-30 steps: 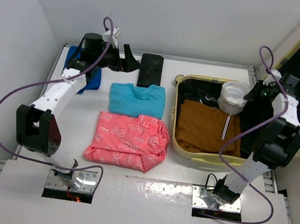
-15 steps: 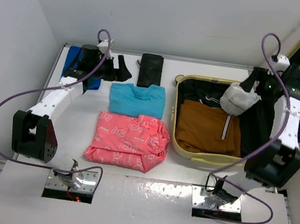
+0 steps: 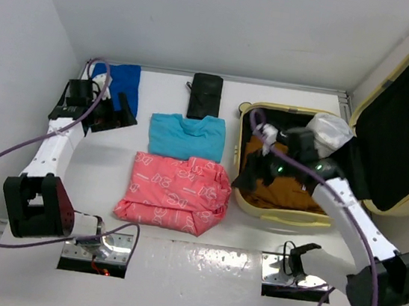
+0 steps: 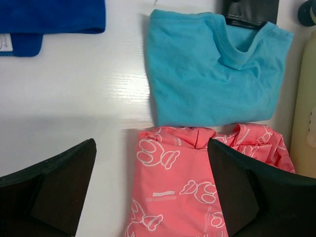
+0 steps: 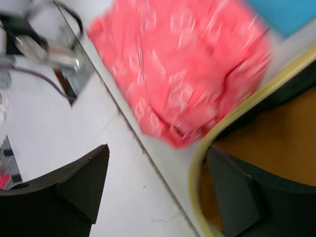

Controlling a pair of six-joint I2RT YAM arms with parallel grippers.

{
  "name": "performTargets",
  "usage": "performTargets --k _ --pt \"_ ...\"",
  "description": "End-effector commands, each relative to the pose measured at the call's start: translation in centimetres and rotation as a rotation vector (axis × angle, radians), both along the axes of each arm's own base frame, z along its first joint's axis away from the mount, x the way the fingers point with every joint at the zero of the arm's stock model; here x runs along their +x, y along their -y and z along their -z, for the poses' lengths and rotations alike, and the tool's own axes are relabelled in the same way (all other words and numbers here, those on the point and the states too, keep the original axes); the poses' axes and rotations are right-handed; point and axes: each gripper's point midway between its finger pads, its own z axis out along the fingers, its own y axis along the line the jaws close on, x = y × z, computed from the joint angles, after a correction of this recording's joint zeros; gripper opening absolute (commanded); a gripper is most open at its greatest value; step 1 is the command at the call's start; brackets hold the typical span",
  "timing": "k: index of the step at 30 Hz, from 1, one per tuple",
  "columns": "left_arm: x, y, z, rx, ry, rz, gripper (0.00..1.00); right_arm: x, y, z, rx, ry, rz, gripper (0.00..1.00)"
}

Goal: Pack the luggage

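Note:
Next, my right gripper moves off the suitcase rim (image 5: 217, 143) first, then goes down, to get to the pink garment's rumpled edge nearest it.
The luggage (image 3: 281, 215) is a pale yellow suitcase lying open at the right, with its lid (image 3: 400, 126) propped up. An orange-brown garment (image 3: 291, 183) and a white item (image 3: 332, 132) lie inside. My right gripper (image 3: 250, 176) is open and empty, hovering over the suitcase's left rim (image 5: 217, 143) beside the pink patterned garment (image 5: 182, 69). My left gripper (image 3: 123, 111) is open and empty at the far left, just in front of the blue garment (image 3: 120, 78). Its wrist view shows the teal shirt (image 4: 212, 74) and the pink garment (image 4: 197, 187) ahead.
A teal shirt (image 3: 188, 136) lies behind the pink garment (image 3: 176, 193) mid-table. A black pouch (image 3: 205, 95) lies at the back, also in the left wrist view (image 4: 249, 12). The blue garment (image 4: 49, 19) lies far left. Walls close the left side and the back.
My right arm swung from the suitcase's back right corner, where it held the white item, to the left rim; the white item now lies inside. My left gripper pulled back leftward.

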Motion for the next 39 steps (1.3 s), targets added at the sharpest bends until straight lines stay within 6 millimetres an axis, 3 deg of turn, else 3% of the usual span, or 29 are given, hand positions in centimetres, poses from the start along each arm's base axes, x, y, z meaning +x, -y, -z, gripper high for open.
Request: performTargets --k 1,2,3,4,6,7,9,16,17,18,28,31,32,34,39 --pt "-1.0 -0.8 -1.4 -0.019 0.033 0.005 1.00 -2.4 -1.8 2.1 -0.045 0.024 0.059 0.80" --pt "-1.3 -0.7 -1.5 -0.028 0.027 -0.002 1.00 -2.1 -2.0 3.2 -0.074 0.035 0.092 0.80" --pt "-1.9 -0.6 -1.1 -0.033 0.016 0.007 1.00 -3.7 -3.6 3.6 -0.084 0.023 0.046 0.78" --pt "-2.4 -0.4 -0.5 -0.038 -0.004 0.020 1.00 -4.1 -3.4 5.0 -0.119 -0.010 0.078 0.78" --pt "-3.2 -0.1 -0.6 -0.032 -0.003 0.050 1.00 -4.5 -4.9 4.8 -0.078 -0.001 0.074 0.78" --pt "-3.4 -0.1 -0.3 -0.023 0.002 0.081 1.00 -4.0 -4.5 5.7 -0.118 0.007 0.116 0.77" --pt "-3.9 0.1 0.0 -0.015 -0.004 0.105 1.00 -5.0 -5.4 6.6 -0.132 -0.023 0.107 0.77" --pt "-4.5 -0.2 -1.6 -0.014 0.033 0.067 1.00 -4.2 -5.0 10.9 -0.383 -0.138 0.280 0.77" --pt "-4.5 -0.4 -1.8 -0.004 0.040 0.059 1.00 -3.6 -5.8 9.9 -0.380 -0.113 0.292 0.77" --pt "-4.6 -0.5 -2.1 0.008 0.053 0.050 1.00 -3.7 -5.6 11.1 -0.427 -0.155 0.312 0.77" --pt "-5.8 -1.8 -1.4 0.090 0.060 0.024 1.00 -4.1 -5.1 13.8 -0.579 -0.326 0.458 0.80" --pt "-6.4 -1.2 -1.2 0.097 0.044 0.097 1.00 -3.8 -5.6 15.1 -0.627 -0.385 0.465 0.82" --pt "-6.5 -1.0 -0.3 0.098 0.014 0.135 1.00 -3.9 -5.5 15.4 -0.641 -0.402 0.467 0.82" --pt "-7.3 0.3 0.2 0.038 -0.023 0.203 1.00 -4.0 -6.0 16.5 -0.668 -0.441 0.455 0.83" --pt "-7.5 1.2 1.0 -0.097 -0.039 0.270 1.00 -3.2 -5.8 18.4 -0.689 -0.497 0.469 0.85"
